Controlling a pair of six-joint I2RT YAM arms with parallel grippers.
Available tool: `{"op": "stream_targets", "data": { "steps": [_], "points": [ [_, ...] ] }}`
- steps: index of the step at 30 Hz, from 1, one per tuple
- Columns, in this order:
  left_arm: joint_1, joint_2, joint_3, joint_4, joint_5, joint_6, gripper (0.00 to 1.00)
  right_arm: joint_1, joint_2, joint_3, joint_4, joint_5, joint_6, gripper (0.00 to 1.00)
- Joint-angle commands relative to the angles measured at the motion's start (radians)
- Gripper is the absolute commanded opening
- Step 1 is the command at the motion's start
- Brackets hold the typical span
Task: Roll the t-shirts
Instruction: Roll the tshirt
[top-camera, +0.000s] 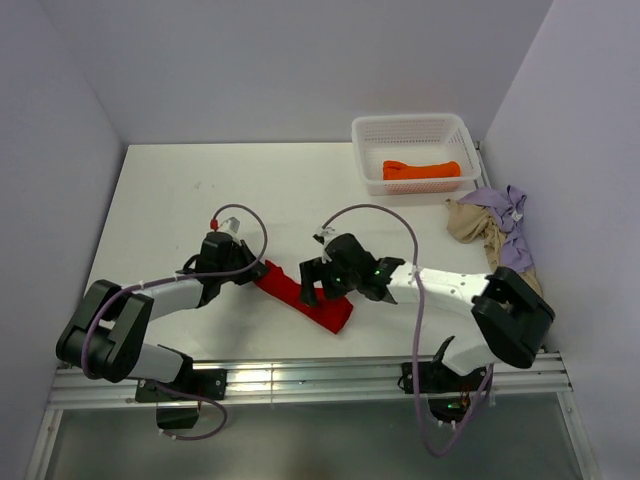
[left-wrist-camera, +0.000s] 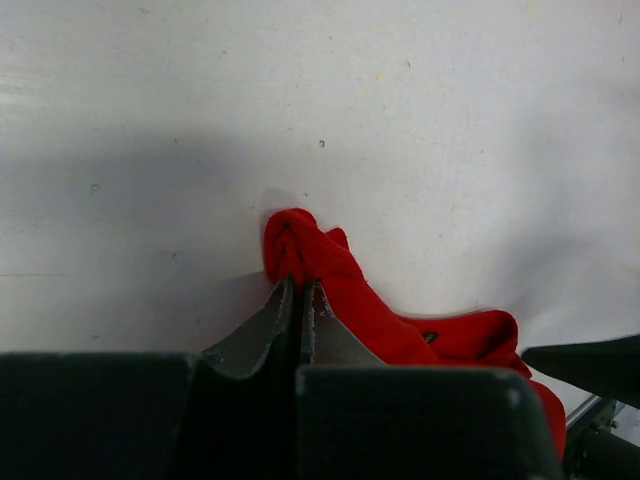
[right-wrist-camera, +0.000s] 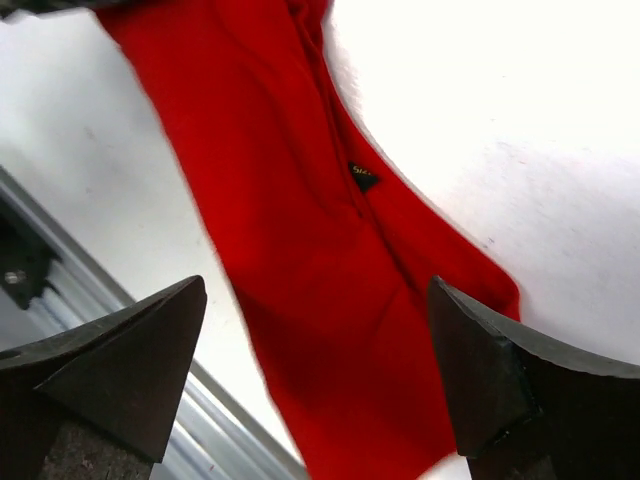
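Note:
Next, my right gripper moves back along the folded t-shirt, down onto its loose end (top-camera: 343, 317) (right-wrist-camera: 400, 445), since that lies below and to the gripper's right in the top view.
A bright red t-shirt (top-camera: 325, 308) lies as a narrow folded strip near the table's front edge, running diagonally. My left gripper (top-camera: 258, 272) is at its left end, shut, with the bunched red cloth (left-wrist-camera: 330, 265) pinched at the fingertips of the gripper (left-wrist-camera: 300, 286). My right gripper (top-camera: 315, 283) hovers over the strip's middle, open wide. In the right wrist view the red cloth (right-wrist-camera: 300, 200) lies flat below the gripper (right-wrist-camera: 315, 290), touching neither finger. An orange t-shirt (top-camera: 420, 170) lies in the basket. Beige (top-camera: 475, 225) and lavender (top-camera: 508, 215) t-shirts are heaped at the right edge.
A white mesh basket (top-camera: 410, 122) stands at the back right of the table. The metal rail (top-camera: 300, 380) runs along the near edge, close to the red strip's lower end. Grey walls close in the table on three sides.

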Motion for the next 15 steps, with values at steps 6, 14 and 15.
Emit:
{"op": "stream_targets", "data": {
  "steps": [6,14,15],
  "points": [
    [-0.031,0.013,0.009,-0.027,-0.090,-0.012,0.00,-0.075,-0.312,-0.115,-0.045,0.086,0.138,0.98],
    [-0.050,0.013,0.023,-0.088,-0.159,-0.039,0.00,-0.159,-0.576,-0.328,-0.071,0.098,0.427,0.98],
    [-0.051,0.013,0.027,-0.105,-0.167,-0.043,0.00,-0.161,-0.584,-0.343,-0.069,0.094,0.447,0.98]
  ]
}}
